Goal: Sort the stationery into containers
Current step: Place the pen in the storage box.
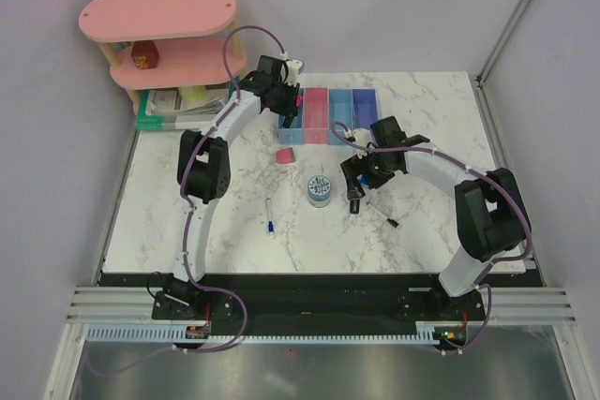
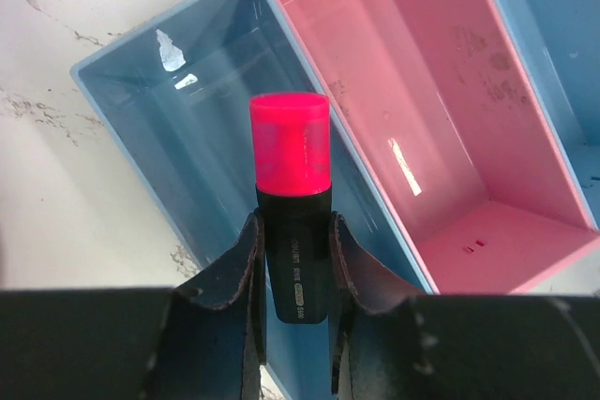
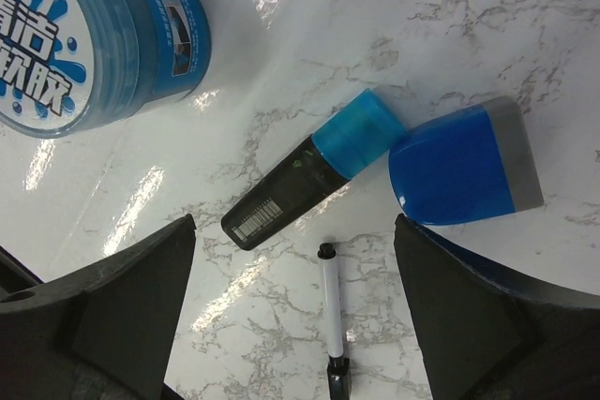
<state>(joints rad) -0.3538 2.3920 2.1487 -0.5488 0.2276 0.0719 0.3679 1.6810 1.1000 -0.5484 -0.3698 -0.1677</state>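
The blue block (image 3: 459,168) sits close against the black marker's blue cap, so next my right gripper needs to lower and narrow its fingers around the marker where that cap starts.
My left gripper (image 2: 292,259) is shut on a black marker with a pink cap (image 2: 291,152), held flat over the leftmost light blue bin (image 2: 178,119); the pink bin (image 2: 441,128) lies beside it. In the top view the four bins (image 1: 328,117) stand in a row at the back. My right gripper (image 3: 291,241) is open just above the table, over a black marker with a blue cap (image 3: 286,196), a blue block (image 3: 459,168) and a thin white pen with black ends (image 3: 331,311). The round blue-white tin (image 3: 84,44) stands to the left. A pink eraser (image 1: 285,155) and a white pen with a blue cap (image 1: 269,216) lie apart.
A large pink tiered shelf (image 1: 159,16) holds a small red-brown box (image 1: 143,55) at the back left, with a green-edged stack of books (image 1: 178,111) under it. Grey walls enclose the marble table (image 1: 187,222) on three sides.
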